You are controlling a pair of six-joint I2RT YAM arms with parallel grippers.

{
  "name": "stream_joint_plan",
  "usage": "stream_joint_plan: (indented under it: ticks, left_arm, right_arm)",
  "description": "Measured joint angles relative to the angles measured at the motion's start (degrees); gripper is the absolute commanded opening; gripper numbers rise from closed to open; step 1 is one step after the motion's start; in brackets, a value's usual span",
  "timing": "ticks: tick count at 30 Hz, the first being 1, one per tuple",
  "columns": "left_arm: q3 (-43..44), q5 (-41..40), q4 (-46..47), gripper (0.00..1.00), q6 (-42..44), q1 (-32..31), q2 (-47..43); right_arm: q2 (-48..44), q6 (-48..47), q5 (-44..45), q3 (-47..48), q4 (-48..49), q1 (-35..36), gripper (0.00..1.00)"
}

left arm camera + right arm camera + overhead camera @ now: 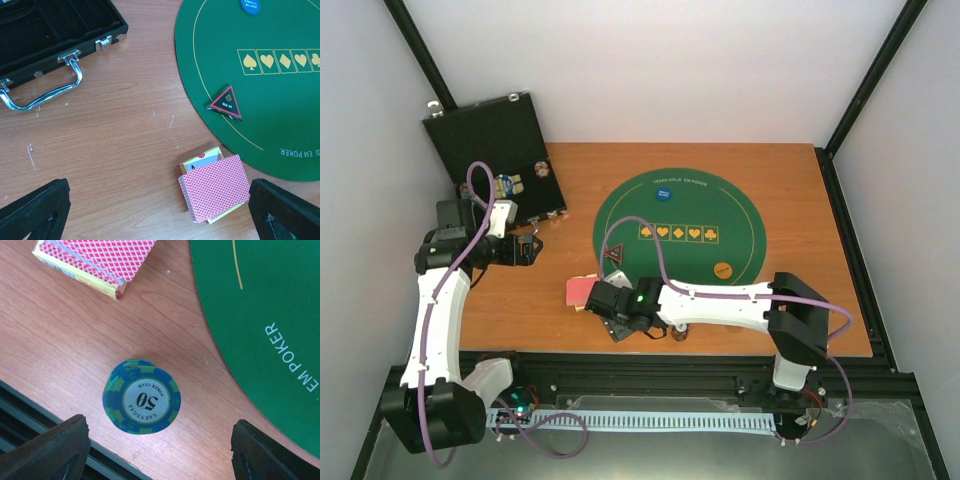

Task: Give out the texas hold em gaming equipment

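Note:
My right gripper lowers its open fingers around the sides of the teal chip stack next, then closes on the stack.
A stack of teal stripe-edged poker chips [141, 396], marked 50 on top, stands on the wood near the table's front edge. My right gripper [160, 457] is open above it, and the stack sits between its fingers [47, 450] without touching them. A deck of red-backed playing cards [97, 257] lies on its yellow box just beyond; it also shows in the left wrist view [215, 187] and the top view [582, 290]. My left gripper [160, 215] is open and empty over bare wood, left of the cards. A dark triangular marker [226, 102] lies on the green mat's edge.
The round green poker mat [720, 215] holds a blue button [663, 193] and an orange button [723, 269]. An open black case [485, 135] with more chips [505, 187] stands at the back left. A small round thing [678, 330] sits under the right forearm.

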Motion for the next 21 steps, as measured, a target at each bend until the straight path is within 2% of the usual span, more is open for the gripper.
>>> stream_joint_plan:
  ticks: [12, 21]
  left_arm:
    - [1.57, 0.09, -0.02, 1.0, -0.02, 0.0, 0.35]
    - [1.75, 0.09, -0.02, 1.0, -0.02, 0.0, 0.35]
  right_arm:
    - [4.79, -2.27, -3.85, 2.75, 0.42, -0.55, 0.72]
    - [5.11, -4.07, -7.52, 2.73, 1.84, -1.95, 0.69]
